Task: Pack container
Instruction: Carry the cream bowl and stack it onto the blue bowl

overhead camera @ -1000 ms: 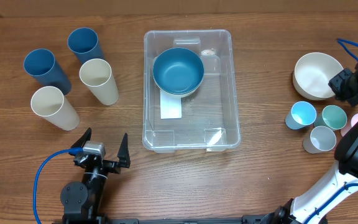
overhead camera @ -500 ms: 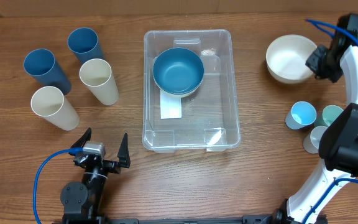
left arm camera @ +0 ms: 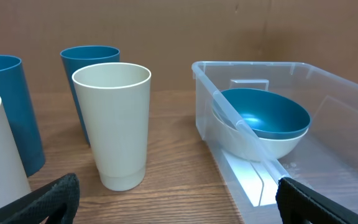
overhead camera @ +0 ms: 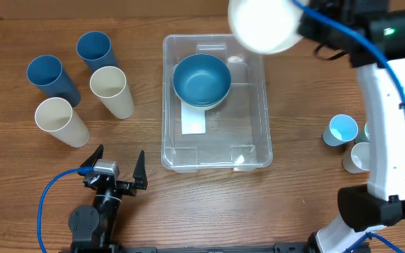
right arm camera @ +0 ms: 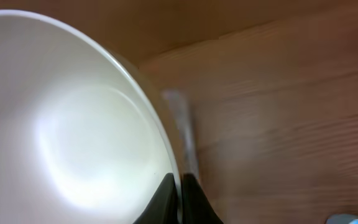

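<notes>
The robot's right gripper next needs to swing to the left in the overhead view and lower the white bowl into the blue bowl (overhead camera: 201,79), because that one is open and empty.
The container (overhead camera: 266,105), a clear rectangular bin, stands mid-table. A blue bowl (overhead camera: 201,79) rests in its far half, nested in a white one (left arm camera: 260,148). My right gripper (overhead camera: 303,28) is shut on the rim of another white bowl (overhead camera: 264,24), held high in the air over the bin's far right corner. The right wrist view shows that rim (right arm camera: 157,130) pinched between the black fingers of the right gripper (right arm camera: 179,193). My left gripper (overhead camera: 118,164) sits open near the table's front left, with nothing between its fingers (left arm camera: 48,202).
Two tall blue cups (overhead camera: 48,77) (overhead camera: 95,50) and two cream cups (overhead camera: 111,90) (overhead camera: 60,121) stand left of the bin. Small pastel cups (overhead camera: 342,130) (overhead camera: 359,157) cluster at the right, partly behind the right arm (overhead camera: 385,119).
The right arm has lifted the white bowl off the table at the right and swung it left and up, to above the bin's far right corner. The left arm stayed still.
</notes>
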Available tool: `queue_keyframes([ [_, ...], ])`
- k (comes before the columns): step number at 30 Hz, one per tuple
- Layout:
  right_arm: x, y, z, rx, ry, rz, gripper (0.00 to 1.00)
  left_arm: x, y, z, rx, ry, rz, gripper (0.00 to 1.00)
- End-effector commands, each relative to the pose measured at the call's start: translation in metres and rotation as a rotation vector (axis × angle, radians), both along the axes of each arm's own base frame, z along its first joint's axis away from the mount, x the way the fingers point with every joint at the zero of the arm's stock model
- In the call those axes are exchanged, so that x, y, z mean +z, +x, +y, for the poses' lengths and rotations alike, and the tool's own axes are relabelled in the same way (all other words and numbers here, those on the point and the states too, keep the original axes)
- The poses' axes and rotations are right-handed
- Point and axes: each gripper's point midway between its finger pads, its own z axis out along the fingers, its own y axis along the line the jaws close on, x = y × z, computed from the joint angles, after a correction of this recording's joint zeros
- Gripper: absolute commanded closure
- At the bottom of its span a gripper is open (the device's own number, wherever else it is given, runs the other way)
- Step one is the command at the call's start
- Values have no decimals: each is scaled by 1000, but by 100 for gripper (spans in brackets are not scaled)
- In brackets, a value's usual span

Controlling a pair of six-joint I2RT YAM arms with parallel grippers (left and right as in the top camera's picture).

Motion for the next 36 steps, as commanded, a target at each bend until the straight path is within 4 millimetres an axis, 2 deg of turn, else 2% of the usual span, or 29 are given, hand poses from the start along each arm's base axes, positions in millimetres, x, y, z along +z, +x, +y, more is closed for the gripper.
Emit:
queue_keyframes([
  [1,-17,-14,37,77,-15,58,96,1,0,2,12,-10,-5,0],
  [3,-32,-19,52,109,-22,93,96,1,0,2,12,-10,-6,0],
  [4,-54,-20,67,135,-29,129,96,1,0,2,12,-10,-6,0],
  [7,-81,-19,81,153,-27,160,96,1,0,2,12,-10,-6,0],
  [9,-113,-18,100,191,-15,180,96,1,0,2,12,-10,-6,0],
  [16,-168,-2,119,211,27,192,96,1,0,2,12,-10,-5,0],
  [22,-211,16,127,209,17,222,96,1,0,2,12,-10,-6,0],
  [24,-221,19,128,209,13,231,67,1,0,2,12,-10,-6,0],
  [26,-221,22,129,209,16,222,60,1,0,2,12,-10,-5,0],
  [29,-193,24,128,226,11,190,60,1,0,2,12,-10,-6,0],
  [33,-121,16,118,210,-2,124,61,1,0,2,12,-10,-5,0],
  [34,-92,10,102,168,-39,96,60,1,0,2,12,-10,-5,0],
  [36,-64,0,69,88,-91,87,60,1,0,2,12,-10,-6,0],
])
